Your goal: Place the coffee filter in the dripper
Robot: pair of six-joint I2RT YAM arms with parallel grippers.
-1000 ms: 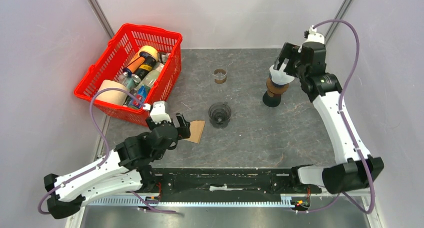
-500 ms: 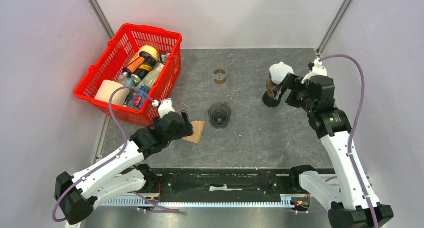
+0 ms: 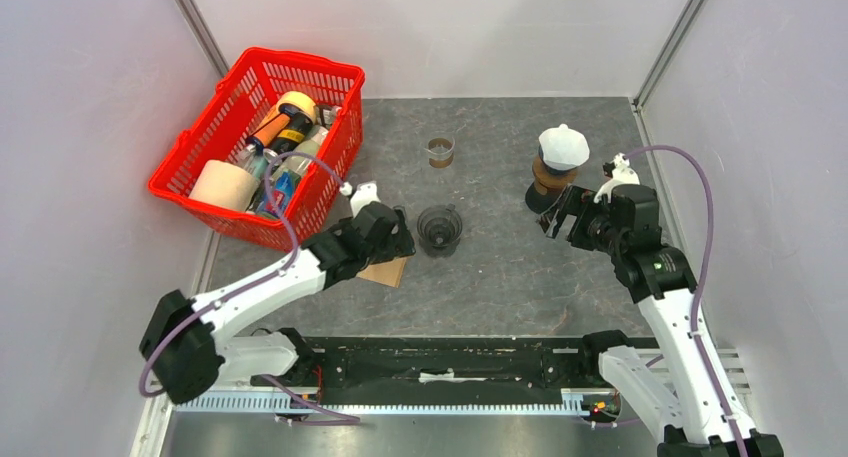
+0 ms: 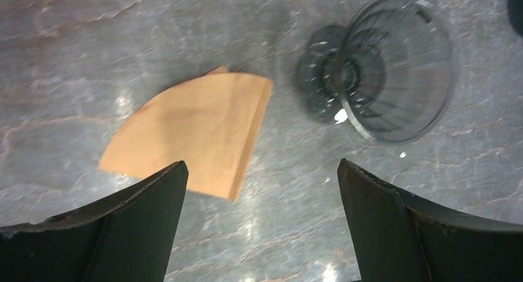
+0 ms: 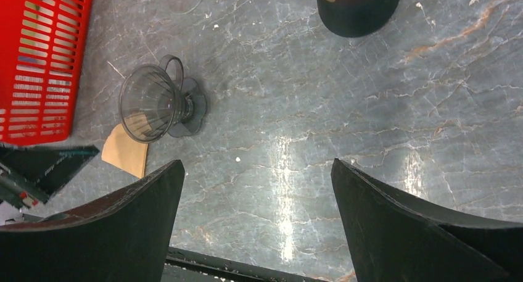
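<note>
I will move my left gripper down and to the right in the top view next, onto the dripper's filter-side rim (image 3: 420, 228) (image 4: 343, 100). The dripper's thin side fits between the open fingers.
A flat brown paper coffee filter (image 4: 191, 134) lies on the grey table just left of the dark see-through dripper (image 4: 388, 72), which stands upright and empty. In the top view the filter (image 3: 388, 273) is partly under my left gripper (image 3: 397, 239), next to the dripper (image 3: 439, 229). My left gripper (image 4: 262, 165) is open and empty, hovering above the filter's right edge. My right gripper (image 3: 562, 213) is open and empty, to the right of the dripper. In the right wrist view (image 5: 256, 161) it is high above bare table, with the dripper (image 5: 154, 103) and filter (image 5: 126, 151) at its left.
A red basket (image 3: 300, 59) full of bottles and rolls stands at the back left, close to my left arm. A brown-and-black jar with a white cap (image 3: 560, 162) stands just behind my right gripper. A small glass cup (image 3: 440, 152) sits behind the dripper.
My left arm has reached forward and right, so its gripper is now over the filter beside the dripper. My right gripper has pulled back from the white-capped jar toward the near side.
</note>
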